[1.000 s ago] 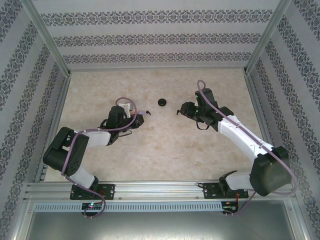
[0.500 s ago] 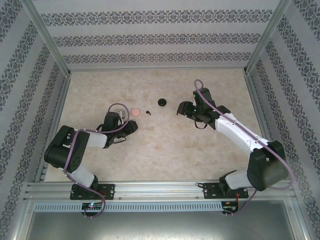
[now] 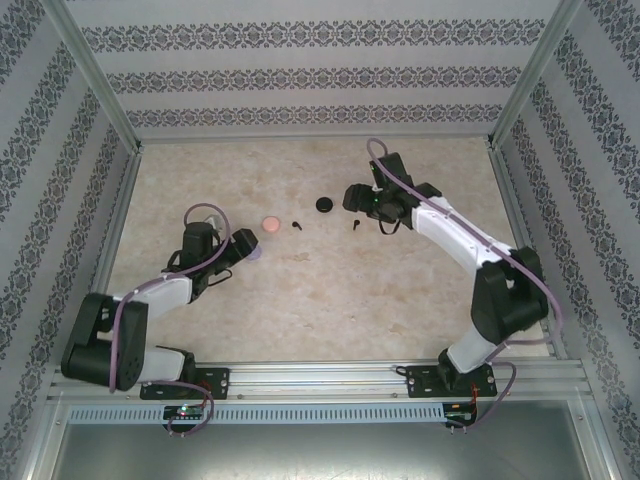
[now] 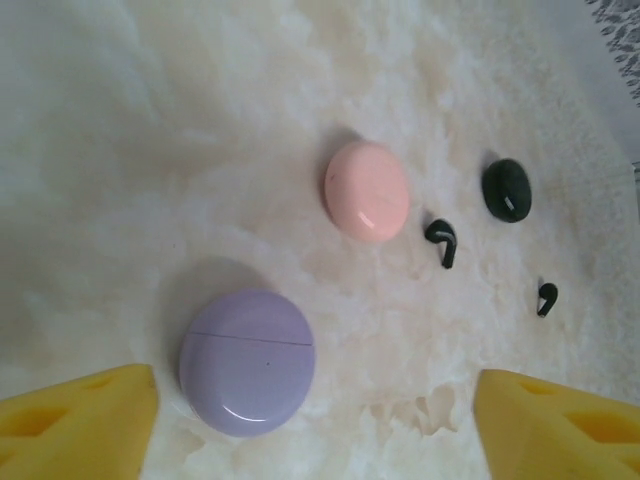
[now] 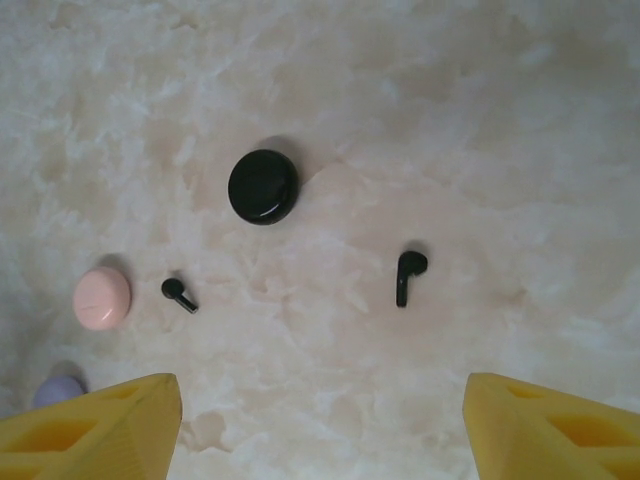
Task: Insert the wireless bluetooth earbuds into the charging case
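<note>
The round black charging case (image 3: 324, 205) (image 5: 263, 187) is closed and both earbuds are outside it, so next my open right gripper should move sideways and down until its fingers are on both sides of the case.
Two black earbuds lie loose on the marble table, one (image 5: 409, 275) right of the other (image 5: 179, 293), also seen in the top view (image 3: 353, 224) (image 3: 297, 225). The closed black charging case (image 5: 263, 186) sits just beyond them (image 3: 324, 204). A closed pink case (image 4: 367, 190) and a closed pale purple case (image 4: 247, 360) lie to the left. My left gripper (image 4: 315, 435) is open, the purple case just ahead of its left finger (image 4: 80, 425). My right gripper (image 5: 320, 435) is open above the table, nothing between its fingers (image 5: 555, 430).
The pink case (image 3: 269, 223) lies left of the earbuds in the top view. Patterned walls and metal posts (image 3: 120, 140) enclose the table on three sides. A metal rail (image 3: 320, 378) with both arm bases runs along the near edge.
Both grippers opened and drew back, the left toward the near left, the right toward the far left. The pink and purple cases and both black earbuds now lie uncovered on the table.
</note>
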